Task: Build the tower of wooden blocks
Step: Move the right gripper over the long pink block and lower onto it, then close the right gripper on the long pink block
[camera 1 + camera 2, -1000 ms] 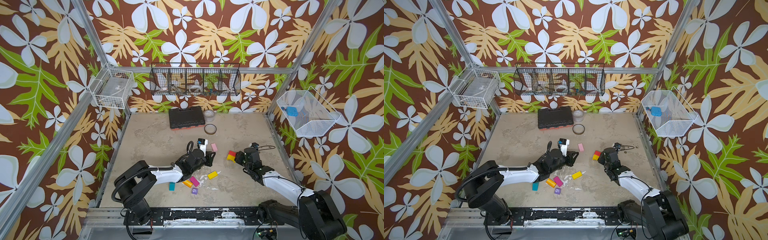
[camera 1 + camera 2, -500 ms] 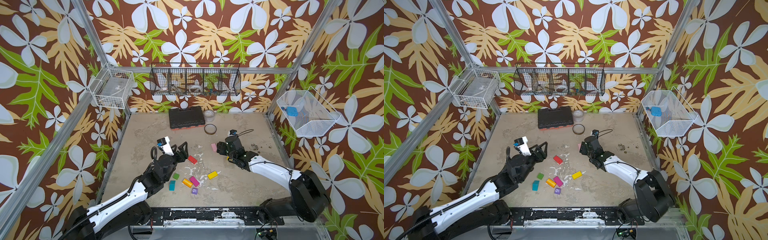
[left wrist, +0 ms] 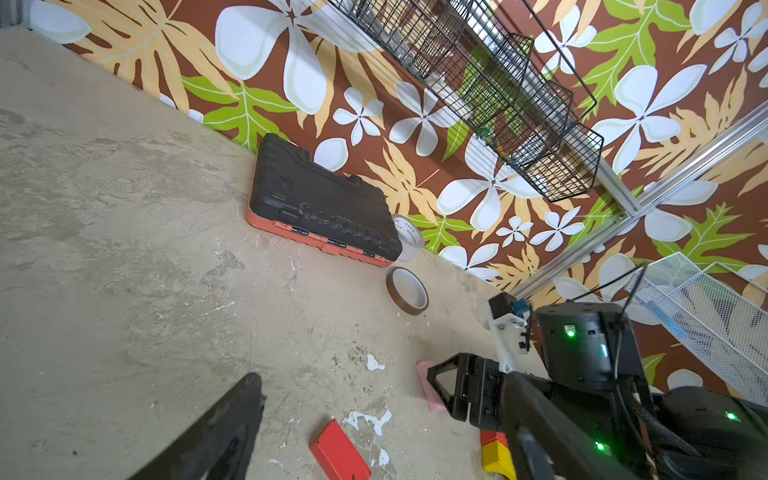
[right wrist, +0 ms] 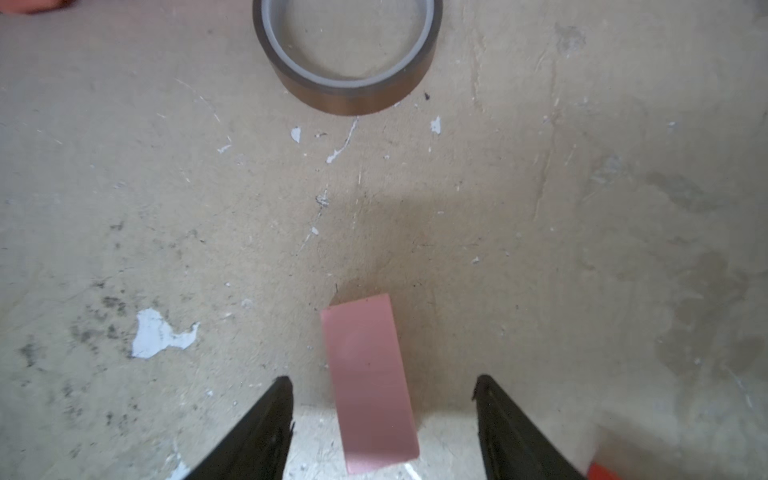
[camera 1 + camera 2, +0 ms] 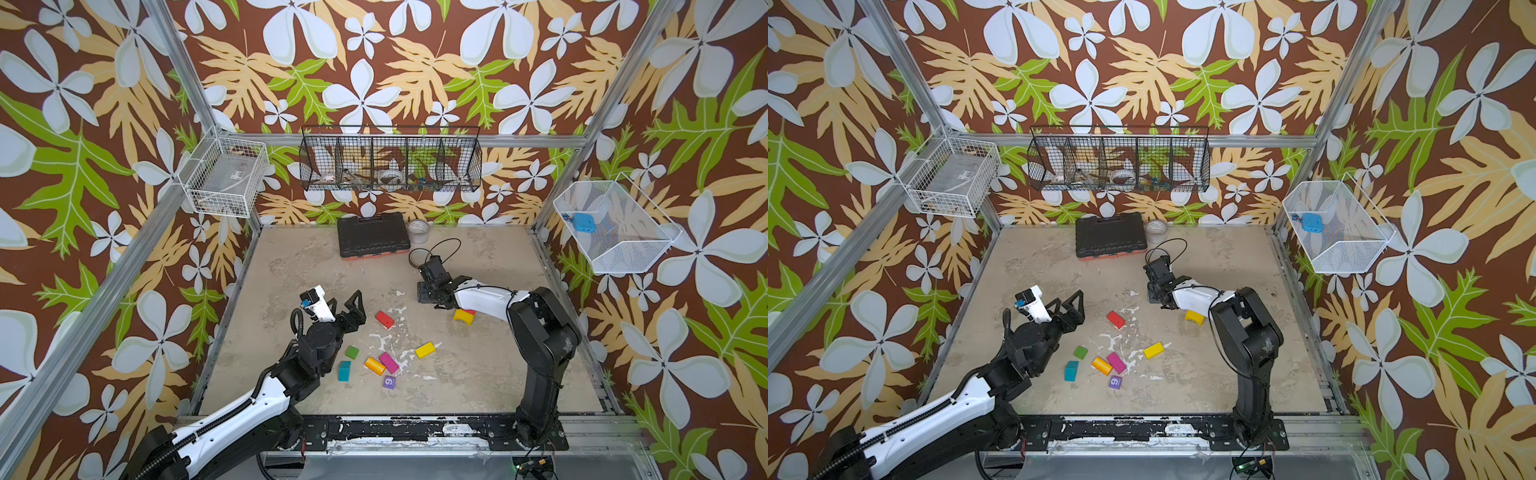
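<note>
My right gripper's open fingers already straddle it, so next they should lower over the pink block's middle (image 4: pixel 370 385) and close across the long sides.
Both top views show my left gripper (image 5: pixel 345 306) (image 5: pixel 1065 305) open and empty, just left of a red block (image 5: pixel 385 319) lying flat. Green (image 5: pixel 352 352), teal (image 5: pixel 344 370), orange (image 5: pixel 374 365), magenta (image 5: pixel 389 363) and yellow (image 5: pixel 425 350) blocks and a purple digit cube (image 5: pixel 389 382) lie loose near the front. My right gripper (image 4: pixel 383 377) is open, its fingers either side of a flat pink block (image 4: pixel 368 382) without touching it. A yellow block touching a red one (image 5: pixel 464 316) sits half hidden under the right arm. No tower stands.
A black tool case (image 5: pixel 371 235) lies against the back wall with a clear tape roll (image 5: pixel 417 230) beside it. A brown tape roll (image 4: pixel 347 54) lies just beyond the pink block. Wire baskets (image 5: pixel 390 160) hang on the walls. White paint chips mark the tabletop.
My left gripper opened, left the red block on the table and drew back to the left. My right gripper moved left from the red and yellow pair to over the pink block.
</note>
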Controlling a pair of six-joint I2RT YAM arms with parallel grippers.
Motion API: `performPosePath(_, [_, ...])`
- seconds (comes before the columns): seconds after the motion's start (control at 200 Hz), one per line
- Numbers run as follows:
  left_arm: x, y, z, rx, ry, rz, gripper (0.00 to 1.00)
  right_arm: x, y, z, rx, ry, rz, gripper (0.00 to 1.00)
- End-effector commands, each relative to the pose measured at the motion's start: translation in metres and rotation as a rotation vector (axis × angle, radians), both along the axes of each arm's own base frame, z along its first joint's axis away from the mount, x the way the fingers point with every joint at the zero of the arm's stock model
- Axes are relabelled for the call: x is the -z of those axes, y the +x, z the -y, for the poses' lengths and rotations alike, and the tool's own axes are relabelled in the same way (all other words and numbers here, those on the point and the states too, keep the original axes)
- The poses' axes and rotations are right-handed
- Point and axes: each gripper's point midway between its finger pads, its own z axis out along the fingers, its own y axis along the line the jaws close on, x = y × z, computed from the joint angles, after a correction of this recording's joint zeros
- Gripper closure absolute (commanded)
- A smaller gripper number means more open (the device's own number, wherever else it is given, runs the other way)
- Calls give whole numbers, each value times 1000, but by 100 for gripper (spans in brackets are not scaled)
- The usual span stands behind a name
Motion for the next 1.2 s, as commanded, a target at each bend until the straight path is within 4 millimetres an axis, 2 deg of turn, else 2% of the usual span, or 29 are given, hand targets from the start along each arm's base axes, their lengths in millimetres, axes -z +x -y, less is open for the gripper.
performPosePath(0.0, [-6, 2, -1, -8, 1, 19, 9, 7, 0, 3, -5, -41, -29, 34])
performPosePath(0.266, [-8, 0, 1, 7, -9, 25, 9, 14, 3, -1, -10, -36, -49, 40])
performPosePath(0.526, [-12, -2, -1, 7, -16, 32, 8, 25, -3, -3, -9, -20, -77, 46])
performPosePath(0.787, [-13, -3, -1, 10, -19, 35, 8, 27, -1, -2, -5, -31, -77, 51])
performPosePath(1.092, [-12, -3, 2, 22, -29, 31, 8, 39, 0, -5, -2, -25, -98, 72])
performPosePath(1.193, [-11, -2, 2, 19, -26, 29, 8, 39, 1, -9, -2, -2, -101, 75])
